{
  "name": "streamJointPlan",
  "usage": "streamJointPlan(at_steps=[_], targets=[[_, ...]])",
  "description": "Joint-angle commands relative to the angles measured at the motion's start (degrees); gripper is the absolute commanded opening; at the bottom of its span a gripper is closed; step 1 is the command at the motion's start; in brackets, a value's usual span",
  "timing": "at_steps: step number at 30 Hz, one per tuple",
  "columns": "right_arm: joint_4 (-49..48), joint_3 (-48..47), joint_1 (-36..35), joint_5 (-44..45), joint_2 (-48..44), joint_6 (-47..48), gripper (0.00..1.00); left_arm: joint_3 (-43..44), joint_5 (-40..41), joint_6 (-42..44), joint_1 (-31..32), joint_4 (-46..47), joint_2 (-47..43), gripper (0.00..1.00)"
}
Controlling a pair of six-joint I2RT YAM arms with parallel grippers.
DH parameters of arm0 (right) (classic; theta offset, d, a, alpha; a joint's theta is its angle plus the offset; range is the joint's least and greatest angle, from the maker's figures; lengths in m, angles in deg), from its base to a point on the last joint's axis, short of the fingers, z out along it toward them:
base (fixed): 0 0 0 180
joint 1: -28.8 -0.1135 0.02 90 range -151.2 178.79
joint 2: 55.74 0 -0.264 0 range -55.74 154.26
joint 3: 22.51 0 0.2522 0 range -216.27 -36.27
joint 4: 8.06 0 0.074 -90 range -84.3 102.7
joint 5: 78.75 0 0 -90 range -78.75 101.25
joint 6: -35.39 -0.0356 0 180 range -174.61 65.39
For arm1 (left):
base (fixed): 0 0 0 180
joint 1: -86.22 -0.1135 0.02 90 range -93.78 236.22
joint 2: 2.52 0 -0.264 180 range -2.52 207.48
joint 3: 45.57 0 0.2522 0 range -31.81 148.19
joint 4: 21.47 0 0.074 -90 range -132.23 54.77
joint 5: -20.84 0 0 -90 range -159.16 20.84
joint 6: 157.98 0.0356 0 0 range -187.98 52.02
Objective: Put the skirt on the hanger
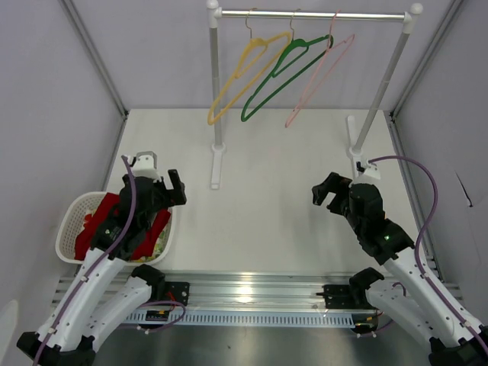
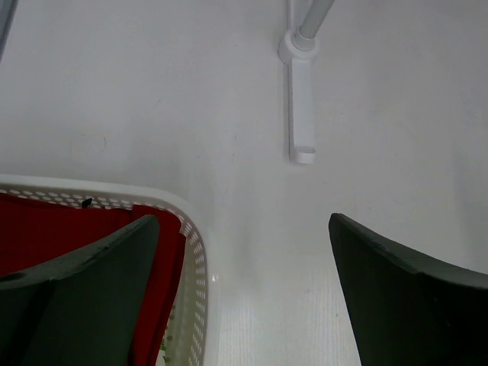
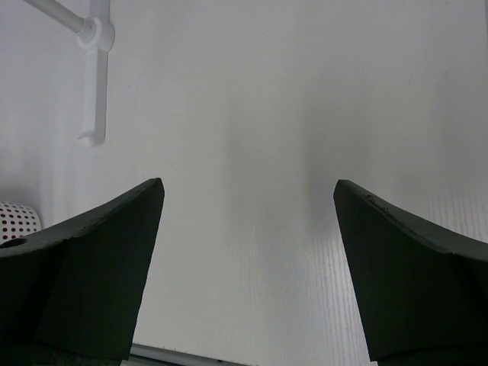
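The skirt's corner by the basket's rim lies down and to the left in the top view, so my left gripper needs to go there and close.
The deep-red skirt (image 1: pixel 97 217) lies in a white basket (image 1: pixel 67 229) at the left; it also shows in the left wrist view (image 2: pixel 46 225). The pale pink hanger (image 1: pixel 320 72) hangs on the rail (image 1: pixel 313 14) at the back, rightmost of three. My left gripper (image 1: pixel 171 189) is open and empty, just above the basket's right rim (image 2: pixel 194 259). My right gripper (image 1: pixel 324 191) is open and empty above bare table at the right (image 3: pixel 248 206).
A yellow hanger (image 1: pixel 244 72) and a green hanger (image 1: pixel 278 76) hang left of the pink one. The rack's left foot (image 1: pixel 216 164) and right foot (image 1: pixel 354 145) stand on the table. A floral cloth (image 1: pixel 158 242) lies under the skirt.
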Motion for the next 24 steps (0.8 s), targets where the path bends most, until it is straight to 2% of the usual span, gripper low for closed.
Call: streamJointPlan(at_steps=[1, 2, 6, 9, 13, 19, 24], targets=[[-0.31, -1.60, 0.24, -2.70, -0.26, 2.78, 0.99, 4.11, 6.71, -6.03, -0.39, -4.19, 1.50, 0.99], [-0.48, -1.60, 0.32, -3.93, -0.18, 3.22, 0.99, 5.51, 11.60, -7.79, -0.39, -5.86, 2.20, 0.99], [-0.40, -2.04, 0.24, -5.70, 1.05, 3.75, 0.99, 6.67, 17.26, -15.36, -1.09, -13.68, 7.38, 0.99], [-0.13, -2.30, 0.32, -7.63, 2.11, 3.75, 0.99, 5.45, 16.75, -21.77, -2.85, -17.12, 8.97, 0.99], [-0.57, -1.86, 0.24, -9.82, 2.29, 3.58, 0.99, 0.89, 14.99, -29.41, -7.41, -17.30, 8.98, 0.99], [-2.06, -0.28, 0.24, -12.82, 2.63, 3.05, 0.99, -2.03, 18.05, -32.68, -11.55, -16.34, 10.55, 0.99], [-2.94, 0.16, 0.32, -13.34, 4.21, 2.96, 0.99, -3.00, 21.48, -33.39, -15.41, -15.46, 16.44, 0.99]])
